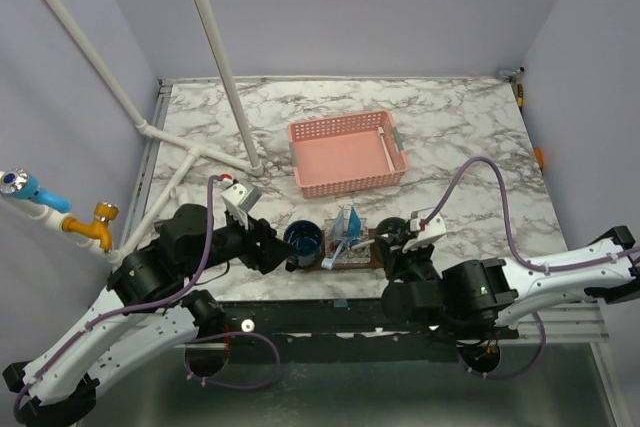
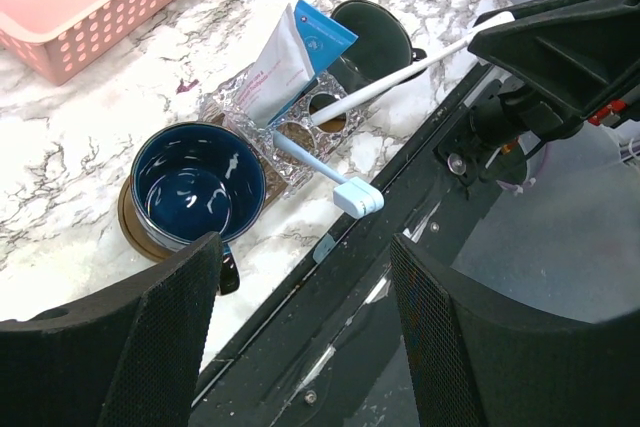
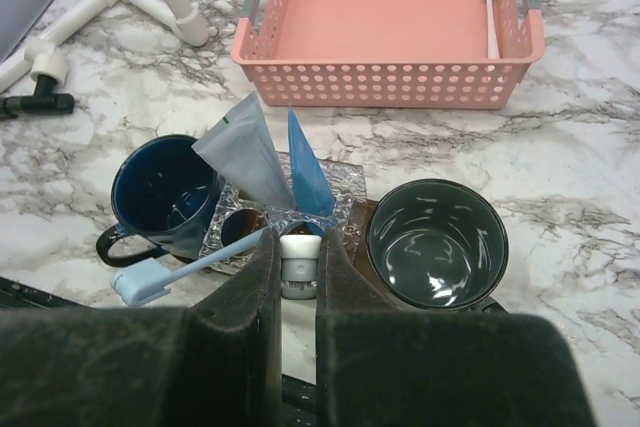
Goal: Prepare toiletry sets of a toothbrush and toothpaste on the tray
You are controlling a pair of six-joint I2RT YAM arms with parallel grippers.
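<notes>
I will next lower the white toothbrush in toward the holder with my right gripper and then open it, since the toothbrush still slants far out of its holder hole [image 1: 355, 245] [image 3: 302, 229].
The dark brown tray [image 1: 352, 264] lies at the table's near edge. It carries a blue cup [image 2: 195, 187], a dark green cup [image 3: 437, 242] and a clear holder [image 2: 300, 132]. Two toothpaste tubes [image 3: 245, 162] [image 3: 310, 172] stand upright in the holder. A light blue toothbrush [image 2: 325, 175] leans out of it toward the table edge. My right gripper [image 3: 298, 259] is shut on the upper end of a white toothbrush [image 2: 400, 75], whose lower end is still above the holder. My left gripper [image 2: 305, 337] is open over the near table edge beside the blue cup, with nothing between its fingers.
A pink perforated basket [image 1: 347, 152] sits behind the tray with one white toothbrush [image 3: 490, 12] along its right side. White pipes [image 1: 220, 57] cross the back left of the table. A tap [image 1: 90, 222] sticks out at the left wall.
</notes>
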